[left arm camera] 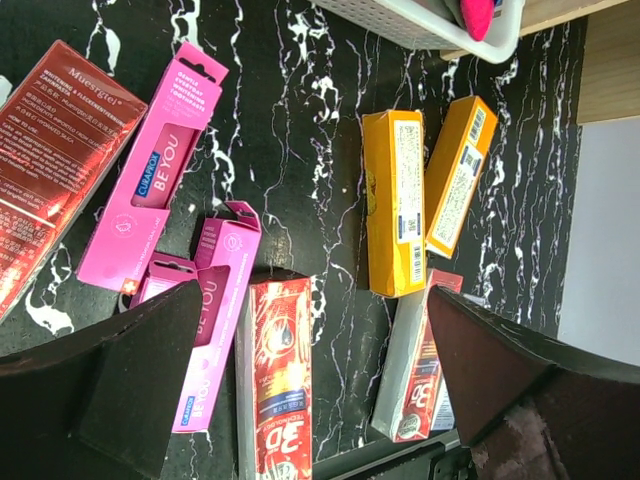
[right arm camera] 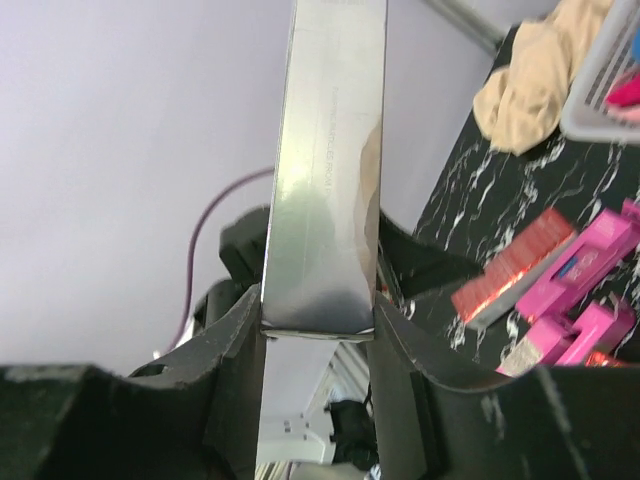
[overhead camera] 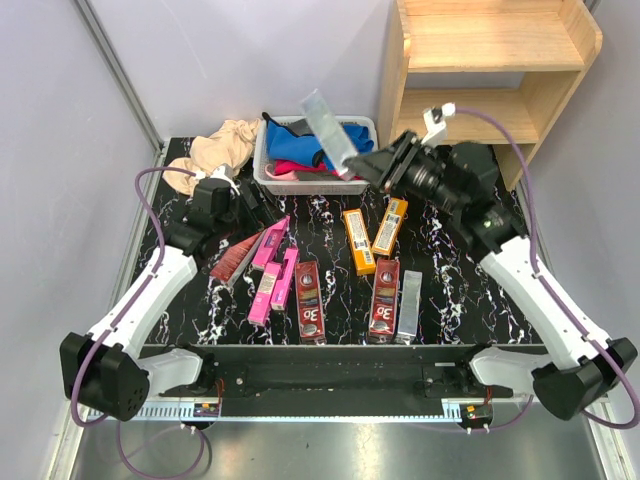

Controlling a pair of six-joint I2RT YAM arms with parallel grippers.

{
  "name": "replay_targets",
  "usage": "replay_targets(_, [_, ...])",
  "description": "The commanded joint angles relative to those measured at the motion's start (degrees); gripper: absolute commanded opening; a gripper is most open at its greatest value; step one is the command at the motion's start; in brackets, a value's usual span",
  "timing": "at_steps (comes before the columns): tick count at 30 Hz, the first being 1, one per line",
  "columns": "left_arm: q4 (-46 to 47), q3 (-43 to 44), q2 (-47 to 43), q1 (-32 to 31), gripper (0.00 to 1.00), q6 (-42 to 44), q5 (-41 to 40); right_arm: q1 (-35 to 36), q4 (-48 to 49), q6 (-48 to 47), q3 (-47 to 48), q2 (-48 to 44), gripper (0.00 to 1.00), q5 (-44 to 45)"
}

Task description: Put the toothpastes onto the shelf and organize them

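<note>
The silver-grey box [overhead camera: 328,130] should go outward in my right gripper onto the end of the shelf's upper level nearest the basket and be released there, because the upper level is empty.
My right gripper [overhead camera: 372,165] is shut on a silver-grey toothpaste box [overhead camera: 328,130], holding it by one end, raised and tilted above the basket. In the right wrist view the box [right arm camera: 330,160] is clamped between both fingers of that gripper [right arm camera: 318,320]. The wooden shelf [overhead camera: 500,60] stands at the back right with nothing on its tiers. My left gripper [overhead camera: 250,205] hovers open over the table, its jaws [left arm camera: 312,300] wide apart above a red 3D box [left arm camera: 280,370] and pink boxes [left arm camera: 150,170]. Orange boxes [overhead camera: 358,240], red 3D boxes [overhead camera: 384,300] and another silver box [overhead camera: 410,305] lie flat.
A white plastic basket [overhead camera: 310,185] with coloured cloths stands at the back centre, just left of the shelf. A beige cloth [overhead camera: 225,145] lies at the back left. A dark red box [overhead camera: 235,258] lies beside the pink ones near my left arm.
</note>
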Motion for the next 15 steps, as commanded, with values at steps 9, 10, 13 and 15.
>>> replay_targets(9, [1.6,0.0,1.3,-0.2,0.99,1.7,-0.1,-16.7,-1.0,1.3,24.1,12.4,0.08,-6.1])
replay_targets(10, [1.7,0.1,1.5,-0.2,0.99,1.7,-0.1,-17.8,-0.9,1.9,25.4,13.2,0.09,-6.3])
replay_targets(13, [1.7,-0.2,2.0,-0.2,0.99,2.0,0.1,-21.5,-0.9,3.1,29.6,16.0,0.09,-6.9])
replay_targets(15, [1.7,-0.2,2.2,-0.2,0.99,2.0,0.4,-23.3,-0.9,4.9,32.1,17.9,0.09,-7.6])
